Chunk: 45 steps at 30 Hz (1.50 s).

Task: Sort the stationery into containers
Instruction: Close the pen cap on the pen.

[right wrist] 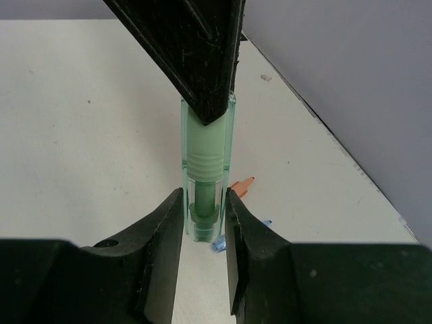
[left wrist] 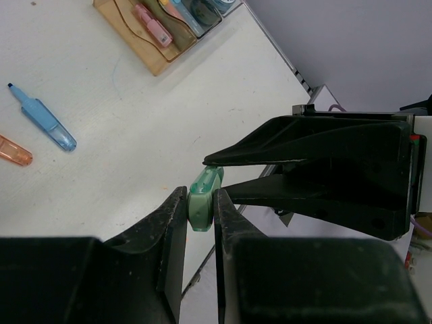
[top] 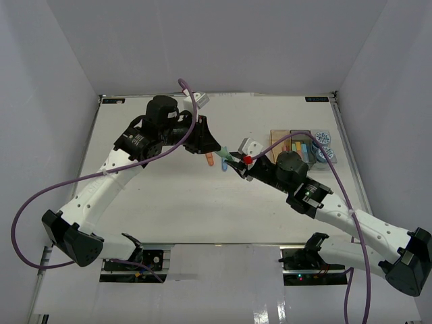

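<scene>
My right gripper goes to the right in the top view next, turns downward and releases the green marker into the amber bin (top: 277, 139). The bin has room beside its pink marker.
A green marker (top: 231, 159) hangs in the air over the table's middle, held at both ends. My left gripper (top: 220, 154) is shut on its solid green end (left wrist: 204, 196). My right gripper (top: 239, 165) is shut on its clear-capped end (right wrist: 206, 169). In the left wrist view the right gripper's fingers (left wrist: 304, 169) meet the marker from the right. An orange marker (top: 210, 160) and a blue marker (top: 225, 167) lie on the table below. The amber bin (top: 277, 139), the grey bin (top: 300, 145) and the clear bin (top: 324, 154) stand in a row at the right.
The amber bin (left wrist: 145, 57) holds a pink marker (left wrist: 152, 25). The grey bin holds several markers, and the clear bin holds two patterned tubs (top: 322, 138). Purple cables loop off both arms. The table's right edge runs just beyond the bins.
</scene>
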Motion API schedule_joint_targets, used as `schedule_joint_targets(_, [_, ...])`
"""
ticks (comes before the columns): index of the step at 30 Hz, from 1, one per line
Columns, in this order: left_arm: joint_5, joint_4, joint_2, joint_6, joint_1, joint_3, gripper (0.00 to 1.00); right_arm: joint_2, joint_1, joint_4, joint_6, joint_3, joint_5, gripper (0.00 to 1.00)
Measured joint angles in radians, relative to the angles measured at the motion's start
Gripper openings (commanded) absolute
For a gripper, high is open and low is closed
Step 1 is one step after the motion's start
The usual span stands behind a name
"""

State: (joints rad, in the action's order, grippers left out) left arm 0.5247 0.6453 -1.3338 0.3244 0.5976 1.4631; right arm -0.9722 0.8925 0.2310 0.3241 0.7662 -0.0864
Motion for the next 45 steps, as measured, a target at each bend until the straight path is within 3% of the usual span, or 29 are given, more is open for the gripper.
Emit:
schedule_joint_targets(8, [0.004, -0.026, 0.0, 0.019, -0.001, -0.029, 0.23, -0.005, 0.0, -0.046, 0.025, 0.017, 0.005, 0.08])
schedule_joint_targets(45, [0.052, -0.16, -0.036, 0.05, -0.023, -0.108, 0.24, -0.082, -0.018, -0.238, 0.098, 0.139, 0.039, 0.08])
